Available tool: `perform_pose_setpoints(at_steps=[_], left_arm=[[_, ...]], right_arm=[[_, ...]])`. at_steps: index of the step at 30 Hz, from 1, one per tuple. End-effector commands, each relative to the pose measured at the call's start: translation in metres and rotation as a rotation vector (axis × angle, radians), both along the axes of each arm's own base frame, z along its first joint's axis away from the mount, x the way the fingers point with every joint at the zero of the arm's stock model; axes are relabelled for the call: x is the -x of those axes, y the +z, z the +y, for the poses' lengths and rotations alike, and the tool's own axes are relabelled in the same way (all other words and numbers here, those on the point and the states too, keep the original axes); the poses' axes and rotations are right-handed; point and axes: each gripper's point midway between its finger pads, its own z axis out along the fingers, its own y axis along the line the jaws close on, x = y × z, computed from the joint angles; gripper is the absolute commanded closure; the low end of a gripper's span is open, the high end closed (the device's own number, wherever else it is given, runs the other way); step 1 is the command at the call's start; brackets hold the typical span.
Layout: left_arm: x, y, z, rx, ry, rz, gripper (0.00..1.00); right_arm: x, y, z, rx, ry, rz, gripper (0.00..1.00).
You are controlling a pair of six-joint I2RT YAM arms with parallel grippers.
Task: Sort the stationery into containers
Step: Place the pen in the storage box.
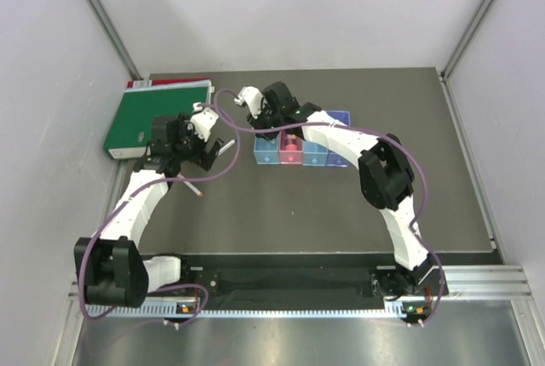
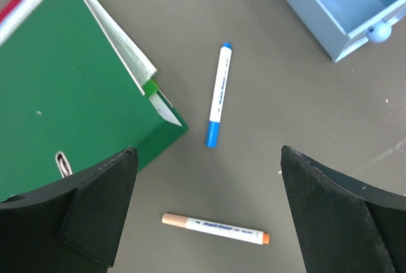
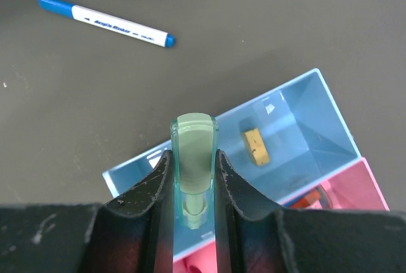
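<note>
My right gripper already hangs over the end light blue container, so next I need to lower it slightly toward that container's open inside and release the pale green marker [image 3: 193, 149].
My left gripper [image 2: 207, 155] is open above the table. A white pen with orange ends [image 2: 216, 228] lies flat between its fingers, below them. A white pen with blue ends [image 2: 218, 95] lies further on. My right gripper [image 3: 193, 157] is shut on a pale green marker [image 3: 193, 149] in a clear casing, held over the end light blue container [image 3: 298, 127]. A small tan piece [image 3: 255, 146] lies in that container, and the pink container [image 3: 355, 187] adjoins it. The top view shows the row of containers [image 1: 302, 151], the left gripper [image 1: 209, 143] and the right gripper [image 1: 254, 109].
A large green binder [image 2: 57, 89] lies left of the pens, its corner close to the blue-ended pen. It sits at the table's back left [image 1: 157, 119]. The blue-ended pen [image 3: 104, 22] is just beyond the containers' left end.
</note>
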Motion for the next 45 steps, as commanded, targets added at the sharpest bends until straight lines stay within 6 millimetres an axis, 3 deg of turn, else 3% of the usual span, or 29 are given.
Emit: perform_pose_setpoints(at_steps=[1,4,14,17,21,24,26,36,45], left_arm=[[-0.006,0.016,0.003,-0.010,-0.005,-0.084,0.01],[-0.009,0.013,0.004,-0.016,-0.011,-0.086,0.01],[-0.036,-0.016,0.000,-0.012,-0.030,-0.036,0.01],[-0.045,-0.027,-0.002,-0.006,-0.040,-0.008,0.01],[-0.056,-0.037,-0.004,-0.015,-0.055,-0.002,0.01],[-0.064,-0.049,-0.004,-0.025,-0.066,0.011,0.01],[-0.068,-0.060,-0.006,-0.037,-0.093,0.031,0.01],[-0.092,-0.096,-0.010,-0.097,-0.191,0.070,0.02],[-0.105,-0.121,-0.007,-0.155,-0.238,0.127,0.05]], right_arm=[[-0.005,0.011,0.022,-0.053,0.020,-0.039,1.00],[-0.005,0.000,0.021,-0.032,0.018,-0.028,1.00],[-0.005,-0.003,0.018,-0.004,0.024,-0.048,0.59],[-0.005,0.000,0.014,0.003,0.020,-0.060,0.50],[-0.002,0.003,0.008,0.015,0.016,-0.067,0.48],[-0.006,0.017,0.000,0.011,-0.009,-0.091,0.47],[-0.009,0.038,-0.007,-0.007,-0.035,-0.123,0.47],[-0.027,0.121,-0.074,-0.071,-0.214,-0.234,0.46],[-0.026,0.176,-0.098,-0.126,-0.254,-0.307,0.44]])
